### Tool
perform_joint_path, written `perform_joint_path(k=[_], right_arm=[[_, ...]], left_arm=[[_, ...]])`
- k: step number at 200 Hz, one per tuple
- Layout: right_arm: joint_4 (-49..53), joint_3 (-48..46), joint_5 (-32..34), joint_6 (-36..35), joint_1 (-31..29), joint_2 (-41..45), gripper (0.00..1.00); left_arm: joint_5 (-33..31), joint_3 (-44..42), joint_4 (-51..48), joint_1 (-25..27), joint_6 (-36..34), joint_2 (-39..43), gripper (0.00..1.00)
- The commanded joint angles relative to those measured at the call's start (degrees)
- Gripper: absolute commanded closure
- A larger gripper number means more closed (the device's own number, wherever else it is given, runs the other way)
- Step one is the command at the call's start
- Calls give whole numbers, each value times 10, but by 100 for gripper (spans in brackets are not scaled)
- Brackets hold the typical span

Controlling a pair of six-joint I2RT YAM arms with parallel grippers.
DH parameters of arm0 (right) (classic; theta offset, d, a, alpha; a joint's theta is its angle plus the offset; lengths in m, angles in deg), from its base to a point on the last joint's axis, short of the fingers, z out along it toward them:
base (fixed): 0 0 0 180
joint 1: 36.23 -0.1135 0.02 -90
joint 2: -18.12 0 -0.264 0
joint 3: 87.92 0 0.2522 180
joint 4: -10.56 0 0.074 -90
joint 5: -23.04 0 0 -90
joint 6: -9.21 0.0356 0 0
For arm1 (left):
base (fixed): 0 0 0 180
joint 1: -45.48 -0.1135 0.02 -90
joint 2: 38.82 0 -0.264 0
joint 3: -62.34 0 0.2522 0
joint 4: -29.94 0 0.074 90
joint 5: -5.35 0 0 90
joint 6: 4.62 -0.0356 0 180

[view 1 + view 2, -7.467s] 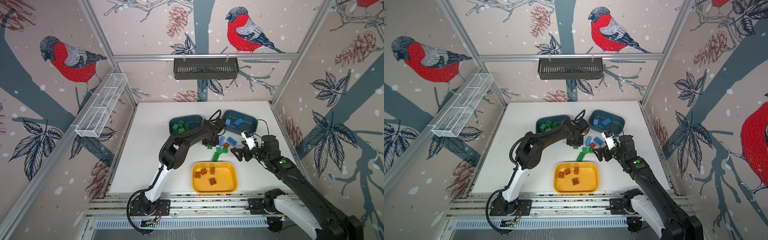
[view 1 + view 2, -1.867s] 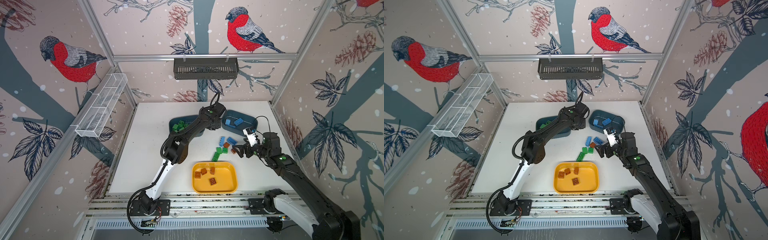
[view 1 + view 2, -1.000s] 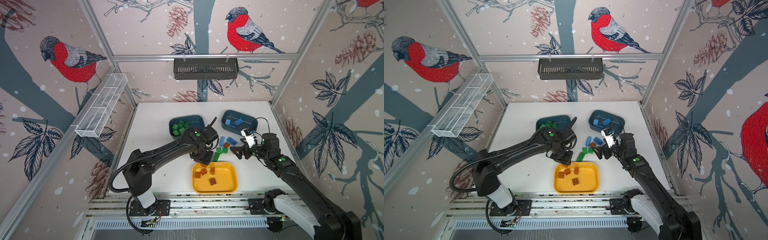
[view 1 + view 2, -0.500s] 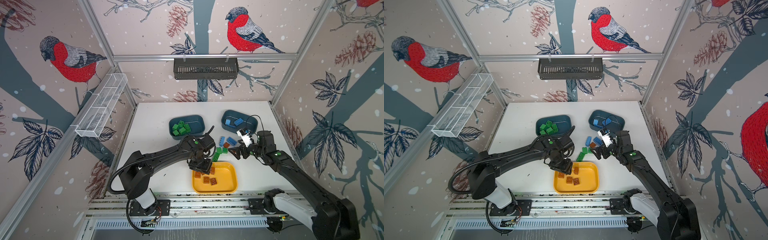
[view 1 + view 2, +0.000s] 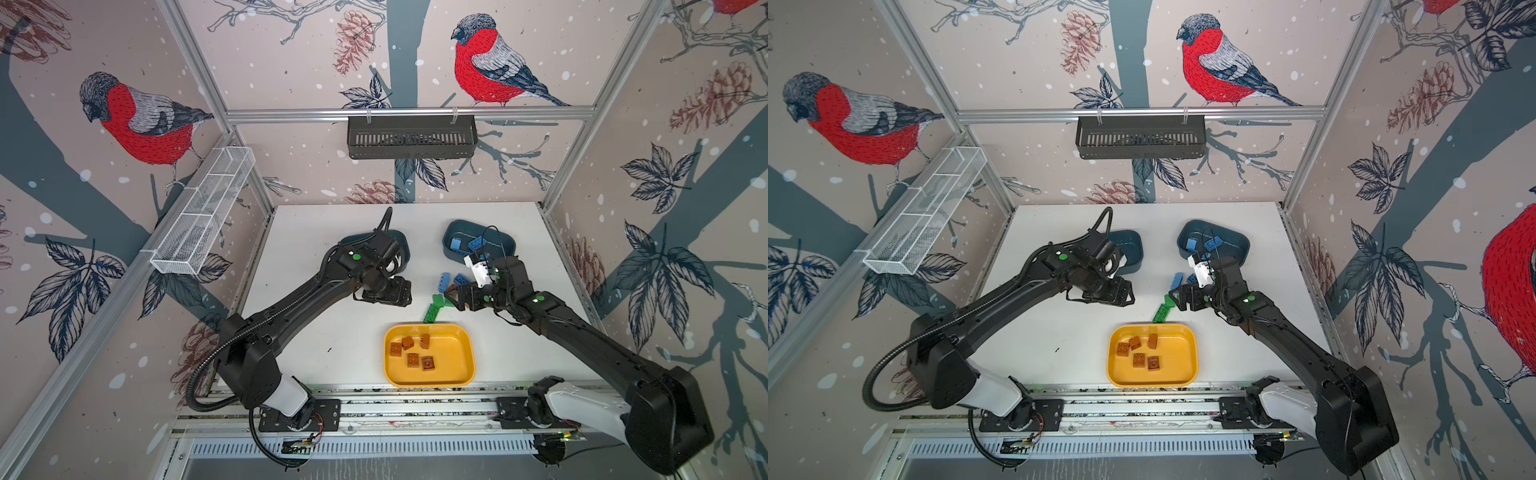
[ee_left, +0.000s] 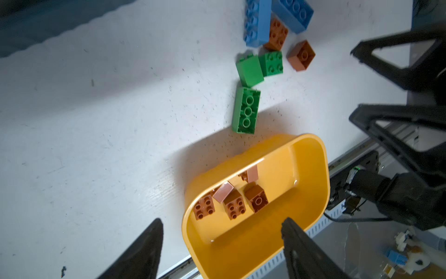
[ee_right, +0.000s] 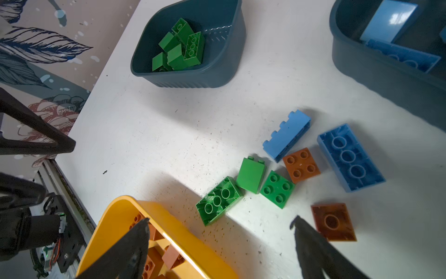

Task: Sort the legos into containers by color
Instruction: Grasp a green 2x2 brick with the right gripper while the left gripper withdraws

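The upturned green lego nearest the tray has bare tabletop on either side of its long sides, so my right gripper needs to turn and lower around those sides next.
Several brown legos [image 5: 411,353] lie in the yellow tray [image 5: 469,345] at the table's front. Loose legos sit between the two arms: three green ones [image 7: 218,200], two blue ones [image 7: 287,139] and two brown ones [image 7: 301,165]. One teal tub [image 7: 193,79] holds green legos, and the other teal tub [image 5: 505,243] holds blue ones. My left gripper [image 5: 388,293] hangs open and empty left of the loose bricks, behind the tray. My right gripper [image 5: 457,297] is open and empty over the loose pile, with one finger [image 7: 309,239] beside an upturned brown brick [image 7: 333,222].
A black slotted basket [image 5: 411,137] hangs on the back wall and a white wire rack [image 5: 203,216] on the left wall. The left arm hides most of the green legos' tub [image 5: 405,245] in both top views. The metal rail [image 5: 415,405] runs along the table's front edge.
My left gripper has opened over the yellow tray, left a brown brick in it, and drawn back toward the table's middle. My right gripper has edged left over the loose bricks.
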Motion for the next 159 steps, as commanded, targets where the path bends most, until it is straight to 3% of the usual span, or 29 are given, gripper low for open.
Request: perform_joint_path(k=[1, 13, 56, 100, 159], right_arm=[[14, 17, 58, 107, -17, -19, 7], [27, 30, 71, 133, -30, -37, 6], [94, 114, 110, 205, -82, -144, 6], [117, 168, 151, 296, -136, -236, 13], [190, 222, 196, 368, -163, -314, 27]], left_arm=[[18, -27, 81, -43, -11, 21, 17], [8, -47, 126, -60, -8, 39, 3], [14, -140, 300, -100, 4, 110, 3], [60, -199, 337, -152, -1, 137, 2], [110, -207, 319, -168, -16, 114, 2]])
